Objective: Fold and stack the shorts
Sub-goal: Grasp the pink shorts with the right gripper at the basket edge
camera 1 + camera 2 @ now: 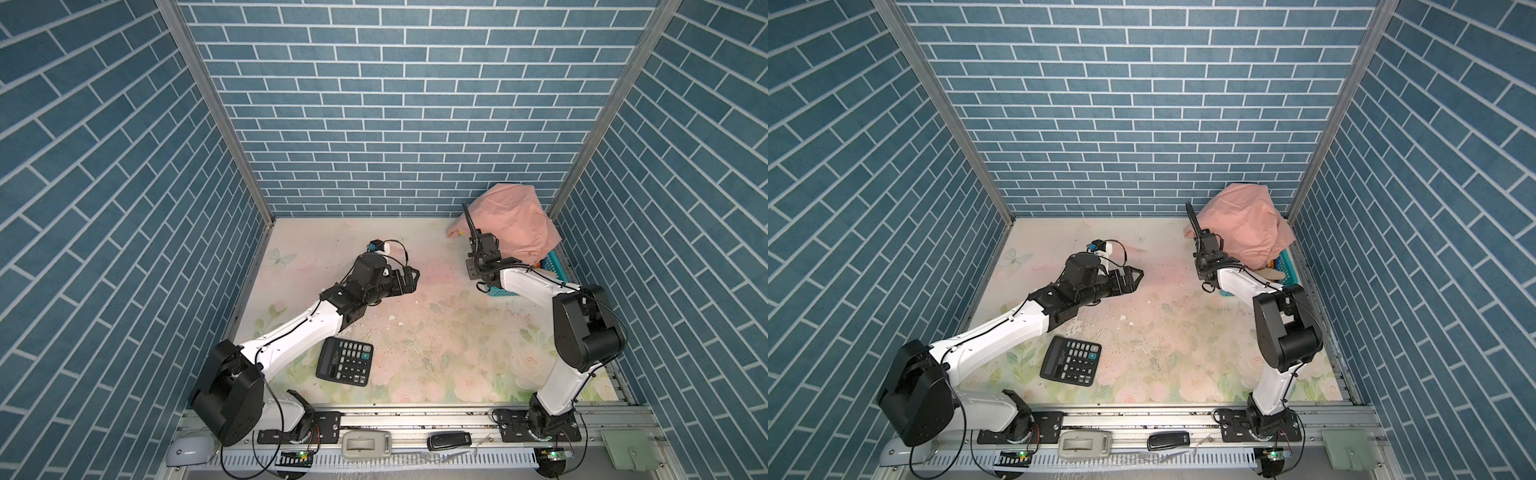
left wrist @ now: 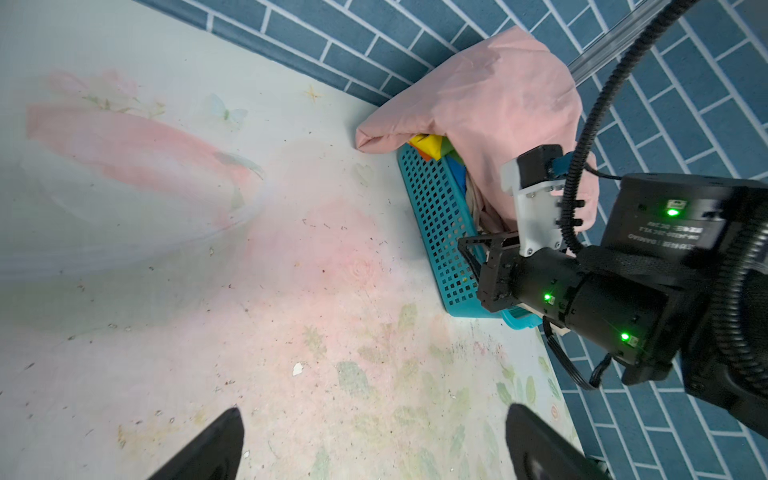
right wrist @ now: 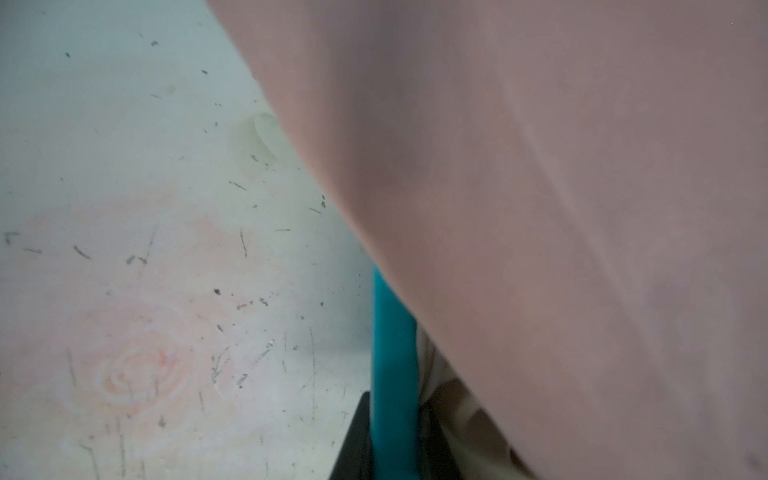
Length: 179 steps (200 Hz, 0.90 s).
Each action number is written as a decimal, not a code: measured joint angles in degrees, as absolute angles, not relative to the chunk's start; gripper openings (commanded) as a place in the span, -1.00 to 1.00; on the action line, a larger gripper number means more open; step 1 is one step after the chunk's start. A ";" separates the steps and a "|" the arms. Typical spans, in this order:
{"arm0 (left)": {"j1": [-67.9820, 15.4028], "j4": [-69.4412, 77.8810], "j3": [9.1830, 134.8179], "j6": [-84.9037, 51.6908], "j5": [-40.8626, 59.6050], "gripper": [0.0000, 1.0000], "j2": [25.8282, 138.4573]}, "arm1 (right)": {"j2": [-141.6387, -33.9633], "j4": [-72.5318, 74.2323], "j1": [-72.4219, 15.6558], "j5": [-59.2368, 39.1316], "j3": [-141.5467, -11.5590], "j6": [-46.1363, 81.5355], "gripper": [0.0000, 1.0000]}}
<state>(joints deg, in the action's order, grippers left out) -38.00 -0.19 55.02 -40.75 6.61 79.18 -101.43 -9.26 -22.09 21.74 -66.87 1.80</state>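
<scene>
The basket is still away from the nearby side wall point(image 1: 584, 249), so the right gripper next needs to push the basket's rim toward that wall and slightly outward, then let go of it.
The salmon-pink shorts point(image 1: 515, 224) point(image 1: 1246, 224) lie heaped over the teal mesh basket point(image 1: 555, 266) point(image 2: 436, 216) in the far right corner. Under them, inside the basket, the rainbow-striped shorts point(image 2: 432, 145) and a bit of the beige shorts point(image 2: 478, 203) show. My right gripper point(image 1: 482, 279) point(image 3: 395, 449) is at the basket's near left corner. It is shut on the teal rim point(image 3: 392, 353), one black finger on each side of it. My left gripper point(image 1: 411, 276) point(image 2: 374, 440) hovers open over the middle of the table, holding nothing.
A black calculator point(image 1: 345, 360) point(image 1: 1070, 360) lies on the floral table mat beside my left forearm. Small white scraps point(image 1: 392, 318) dot the mat. Blue brick walls close in the back and both sides. Small items sit on the front rail point(image 1: 415, 419).
</scene>
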 measured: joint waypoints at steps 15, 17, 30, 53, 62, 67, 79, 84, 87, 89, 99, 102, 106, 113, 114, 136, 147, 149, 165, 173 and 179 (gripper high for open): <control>-38.50 -0.19 56.31 -40.25 6.39 0.99 80.12 | -101.67 -8.25 -20.53 20.71 -66.89 -0.62 -1.00; -38.57 -0.16 56.51 -40.23 6.37 0.99 80.27 | -101.71 -8.10 -20.38 20.67 -66.89 -0.86 -1.00; -38.79 -0.14 57.43 -39.88 6.20 0.99 81.12 | -102.32 -7.09 -19.05 19.94 -66.92 -2.35 -1.00; -38.94 -0.19 58.70 -39.24 6.00 0.99 82.94 | -103.57 -6.04 -16.93 18.65 -68.14 -4.10 -1.00; -39.03 -0.21 59.18 -39.09 6.02 0.99 83.70 | -104.12 -5.91 -16.27 18.44 -68.77 -4.73 -1.00; -39.07 -0.21 59.55 -39.00 6.02 0.99 84.23 | -104.42 -5.82 -15.90 18.26 -69.10 -4.97 -1.00; -39.20 -0.25 60.42 -38.87 6.04 0.99 85.36 | -104.97 -5.74 -15.22 17.85 -69.82 -5.34 -1.00; -39.27 -0.30 60.82 -38.81 6.04 0.99 85.82 | -105.19 -5.74 -14.98 17.72 -70.04 -5.45 -1.00; -39.31 -0.32 60.99 -38.79 6.04 0.99 86.04 | -105.27 -5.74 -14.85 17.63 -70.17 -5.54 -1.00; -39.33 -0.32 61.17 -38.79 6.07 0.99 86.24 | -105.36 -5.76 -14.74 17.50 -70.28 -5.63 -1.00; -39.53 -0.38 61.84 -38.72 6.07 0.99 87.00 | -105.58 -5.93 -14.44 17.12 -70.70 -5.82 -1.00; -39.57 -0.40 62.00 -38.72 6.04 0.99 87.15 | -105.62 -5.96 -14.35 16.99 -70.76 -5.82 -1.00; -39.68 -0.38 62.19 -38.68 6.04 0.99 87.37 | -105.65 -5.98 -14.28 16.82 -70.78 -5.82 -1.00; -39.81 -0.43 62.46 -38.57 6.04 0.99 87.59 | -105.65 -6.02 -14.22 16.60 -70.78 -5.82 -0.99; -39.86 -0.45 62.48 -38.57 6.04 0.99 87.64 | -105.65 -6.02 -14.22 16.60 -70.78 -5.82 -0.98; -40.36 -0.60 63.53 -38.30 6.04 0.99 88.36 | -105.62 -6.26 -14.17 16.23 -70.89 -5.37 -0.80; -40.62 -0.64 64.31 -38.17 6.04 0.99 88.92 | -105.62 -6.48 -14.11 15.92 -71.00 -4.80 -0.69; -40.71 -0.67 64.47 -38.13 6.04 0.99 89.08 | -105.60 -6.50 -14.09 15.84 -71.00 -4.69 -0.67; -41.28 -1.21 65.67 -37.85 6.02 0.99 89.95 | -105.49 -6.90 -14.06 14.94 -71.09 -3.42 -0.48; -41.63 -1.61 66.13 -37.63 6.00 0.99 90.15 | -105.47 -7.62 -14.02 14.39 -71.37 -2.61 -0.39; -41.89 -1.96 66.41 -37.47 5.96 0.99 90.24 | -105.41 -8.45 -13.96 13.72 -71.70 -1.74 -0.33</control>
